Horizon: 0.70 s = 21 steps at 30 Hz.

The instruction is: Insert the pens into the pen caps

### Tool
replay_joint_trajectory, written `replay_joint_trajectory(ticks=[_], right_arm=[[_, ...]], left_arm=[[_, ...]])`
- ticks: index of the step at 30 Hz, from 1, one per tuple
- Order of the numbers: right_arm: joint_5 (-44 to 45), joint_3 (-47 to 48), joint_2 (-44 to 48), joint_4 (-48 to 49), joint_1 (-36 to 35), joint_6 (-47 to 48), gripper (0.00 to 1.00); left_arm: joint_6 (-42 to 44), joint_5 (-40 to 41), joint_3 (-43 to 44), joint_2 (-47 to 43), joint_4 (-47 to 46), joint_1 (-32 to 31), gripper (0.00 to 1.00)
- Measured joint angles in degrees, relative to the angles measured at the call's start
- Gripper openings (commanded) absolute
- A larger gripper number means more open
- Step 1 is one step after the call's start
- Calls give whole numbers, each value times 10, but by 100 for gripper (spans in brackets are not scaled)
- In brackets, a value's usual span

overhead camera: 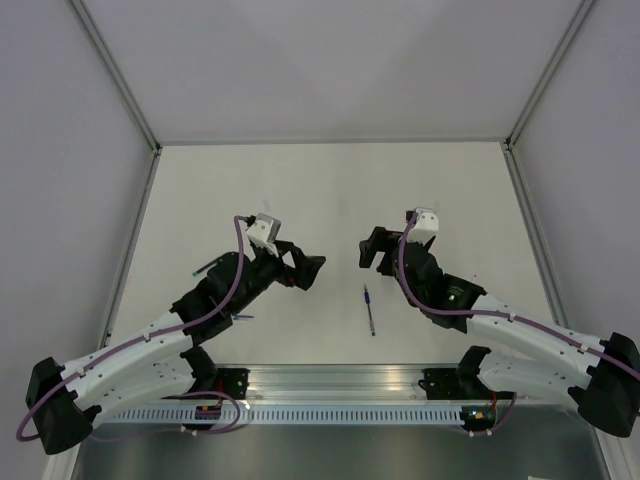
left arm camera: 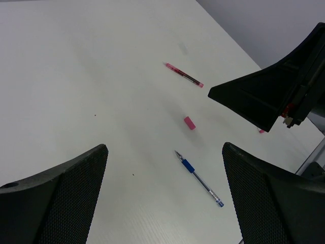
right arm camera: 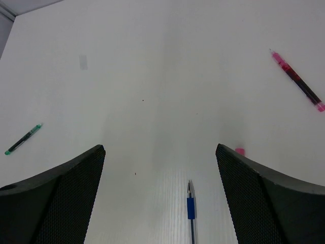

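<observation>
I will next swing, turn and lower my right gripper toward the white marker with the red tip [overhead camera: 475, 276], because that tip is below the gripper and to its right in the top view.
A blue pen [overhead camera: 369, 310] lies uncapped on the white table, near the front between the arms. It also shows in the left wrist view [left arm camera: 199, 178] and the right wrist view [right arm camera: 191, 211]. A red-pink pen [left arm camera: 184, 74] [right arm camera: 298, 81] lies farther off, with a small pink cap [left arm camera: 189, 122] [right arm camera: 239, 151] between it and the blue pen. A green pen [right arm camera: 23, 139] lies apart at the left of the right wrist view. My left gripper [overhead camera: 312, 267] [left arm camera: 165, 147] and right gripper [overhead camera: 368, 250] [right arm camera: 160, 147] are both open and empty, hovering above the table and facing each other.
The right gripper's black finger [left arm camera: 254, 99] juts into the left wrist view above the pink cap. A metal rail [overhead camera: 340, 385] runs along the table's front edge. Grey walls close in the table [overhead camera: 330, 190] at the back and sides.
</observation>
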<state>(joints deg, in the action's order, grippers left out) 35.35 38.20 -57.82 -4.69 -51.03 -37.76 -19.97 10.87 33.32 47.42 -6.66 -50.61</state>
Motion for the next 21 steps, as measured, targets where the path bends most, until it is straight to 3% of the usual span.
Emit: replay_joint_trajectory(ticks=[7,11,15,21], right_arm=[[11,8,-1,5,0,31,97],[66,78,-44,-41,7,86,97],[59,188,-122,-119,125,113,95],[12,215,-219,-255,355,117,89]], left_arm=[[-5,1,-12,-12,-8,0,100],[-9,2,-12,-10,-8,0,100],[-10,14,-13,-8,-8,0,100],[-10,27,-14,-10,-8,0,100]])
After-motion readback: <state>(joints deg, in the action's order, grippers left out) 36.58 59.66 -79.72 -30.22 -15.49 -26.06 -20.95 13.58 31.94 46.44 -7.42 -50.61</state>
